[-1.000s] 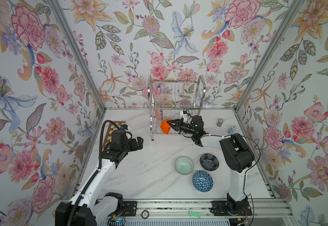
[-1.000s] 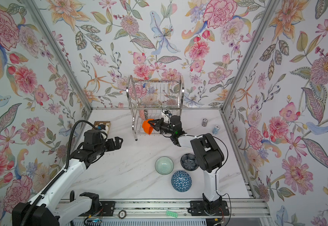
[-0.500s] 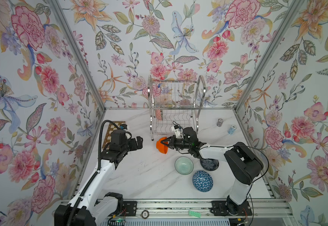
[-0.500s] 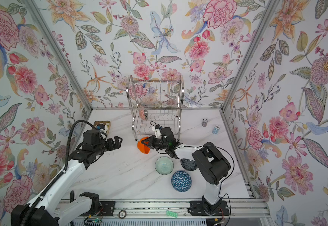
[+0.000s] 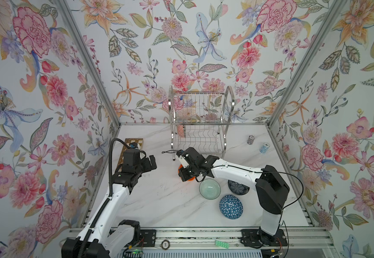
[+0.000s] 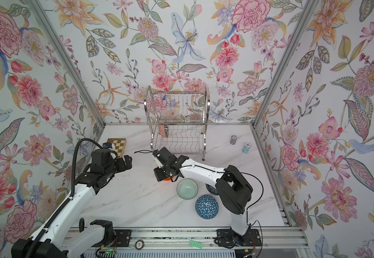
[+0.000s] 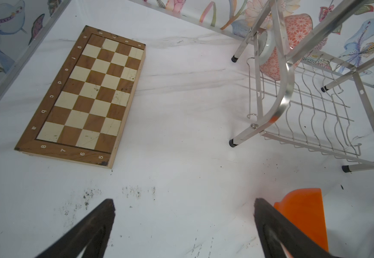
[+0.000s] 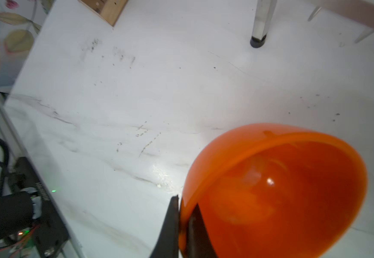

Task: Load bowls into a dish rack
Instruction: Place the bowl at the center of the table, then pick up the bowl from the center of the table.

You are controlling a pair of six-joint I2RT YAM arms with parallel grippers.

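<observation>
The bare tabletop beside the mint bowl point(image 5: 209, 189) is below my right gripper. I will next lower my right gripper and pull it back to let go of the orange bowl's rim.
My right gripper point(image 8: 186, 201) is shut on the rim of the glossy orange bowl point(image 8: 282, 189), one finger inside and one outside. It holds the bowl low over the table in front of the dish rack point(image 5: 200, 125), and in both top views the wrist mostly covers the bowl point(image 5: 190, 179). One bowl with an orange lattice outside point(image 7: 293, 29) stands on edge in the rack's lower tier. The mint bowl point(image 5: 209, 189), dark navy bowl point(image 5: 237, 187) and blue triangle bowl point(image 5: 230, 206) sit on the table by the right arm. My left gripper point(image 7: 183, 202) hovers open and empty to the orange bowl's left.
A brown-and-cream chessboard point(image 5: 133, 143) lies by the left wall, behind my left arm. Two small patterned cylinders point(image 5: 250, 140) point(image 5: 264, 147) stand at the right, near the wall. A rack leg point(image 8: 258, 29) stands just beyond the orange bowl.
My right gripper has carried the orange bowl away from the front of the rack, down and towards the near side, to beside the mint bowl. The left arm has barely moved.
</observation>
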